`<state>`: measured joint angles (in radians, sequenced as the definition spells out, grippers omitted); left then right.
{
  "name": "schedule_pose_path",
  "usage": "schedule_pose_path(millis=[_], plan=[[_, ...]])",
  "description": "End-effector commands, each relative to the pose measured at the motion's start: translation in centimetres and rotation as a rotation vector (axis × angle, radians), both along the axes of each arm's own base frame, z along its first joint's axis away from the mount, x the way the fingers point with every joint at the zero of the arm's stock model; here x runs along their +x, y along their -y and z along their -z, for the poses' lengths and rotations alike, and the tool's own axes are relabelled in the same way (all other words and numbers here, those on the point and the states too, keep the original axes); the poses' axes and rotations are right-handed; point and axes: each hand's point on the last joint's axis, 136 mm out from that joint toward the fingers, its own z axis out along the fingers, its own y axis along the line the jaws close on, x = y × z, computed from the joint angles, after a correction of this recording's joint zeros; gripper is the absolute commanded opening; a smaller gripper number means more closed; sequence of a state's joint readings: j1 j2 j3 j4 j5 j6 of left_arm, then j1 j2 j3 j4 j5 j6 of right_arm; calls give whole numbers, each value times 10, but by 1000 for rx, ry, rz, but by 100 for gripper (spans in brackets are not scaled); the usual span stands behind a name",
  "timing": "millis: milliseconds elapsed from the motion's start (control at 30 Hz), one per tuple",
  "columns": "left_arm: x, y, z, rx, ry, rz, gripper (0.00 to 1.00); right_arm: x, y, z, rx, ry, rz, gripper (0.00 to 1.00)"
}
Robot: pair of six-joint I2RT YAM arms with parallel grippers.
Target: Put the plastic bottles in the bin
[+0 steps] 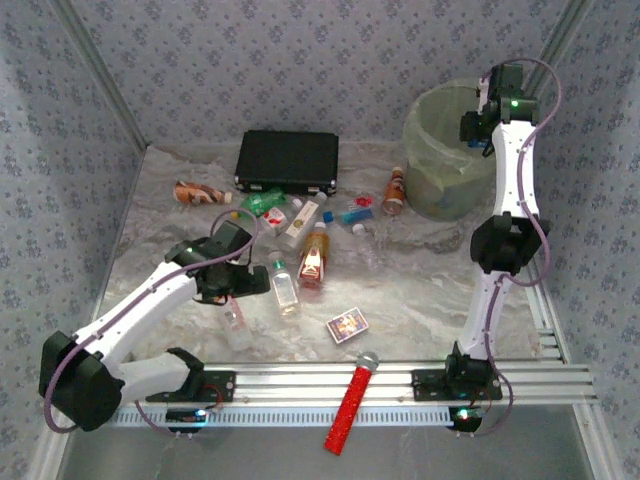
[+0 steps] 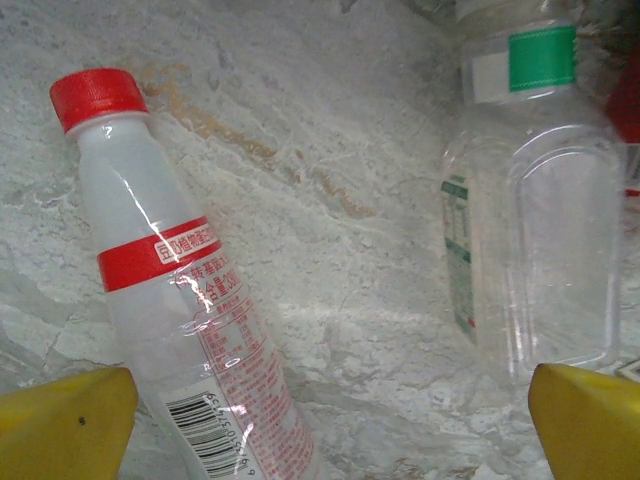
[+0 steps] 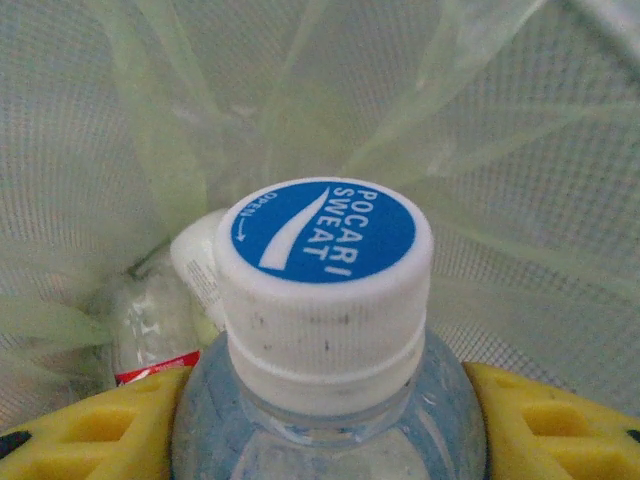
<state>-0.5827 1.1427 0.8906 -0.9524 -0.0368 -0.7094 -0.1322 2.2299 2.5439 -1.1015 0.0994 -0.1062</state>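
Observation:
My right gripper should stay above the bin's opening next and open its yellow fingers to let go of the clear bottle, because the lined inside of the bin is below.
My right gripper (image 1: 478, 122) hangs over the bin (image 1: 440, 150), shut on a clear bottle with a blue and white cap (image 3: 325, 260); its yellow fingers (image 3: 545, 425) press both sides of the bottle's shoulder. Below it, inside the lined bin (image 3: 500, 150), lies another clear bottle (image 3: 160, 320). My left gripper (image 1: 240, 288) is open, low over the table, between a clear red-capped bottle (image 2: 170, 280) and a clear green-labelled bottle (image 2: 540, 200); nothing sits between its fingers (image 2: 65, 425). Several more bottles (image 1: 314, 258) lie scattered mid-table, among them a green bottle (image 1: 262, 200) and an orange-brown bottle (image 1: 197, 193).
A flat black case (image 1: 288, 160) lies at the back behind the bottles. A small patterned card box (image 1: 347, 325) and a red microphone (image 1: 352, 405) sit near the front rail (image 1: 400, 380). Patterned walls close in the table on three sides.

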Motion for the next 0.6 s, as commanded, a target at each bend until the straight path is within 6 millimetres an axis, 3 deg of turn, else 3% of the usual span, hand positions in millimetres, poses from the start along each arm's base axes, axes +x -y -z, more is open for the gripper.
schedule_pose_path(millis=[0, 133, 267, 467, 567], plan=[[-9, -8, 10, 50, -42, -27, 100, -9, -3, 27, 45, -94, -33, 39], [-12, -7, 14, 45, -55, -41, 100, -10, 1, 43, 84, -123, -15, 44], [-18, -4, 21, 14, -72, -55, 100, -12, 4, 51, 101, -140, -1, 56], [-25, -2, 32, -5, -98, -72, 100, -12, 4, 47, 110, -131, 0, 78], [-28, -3, 34, -4, -109, -80, 100, -13, 5, 40, 106, -119, 0, 81]])
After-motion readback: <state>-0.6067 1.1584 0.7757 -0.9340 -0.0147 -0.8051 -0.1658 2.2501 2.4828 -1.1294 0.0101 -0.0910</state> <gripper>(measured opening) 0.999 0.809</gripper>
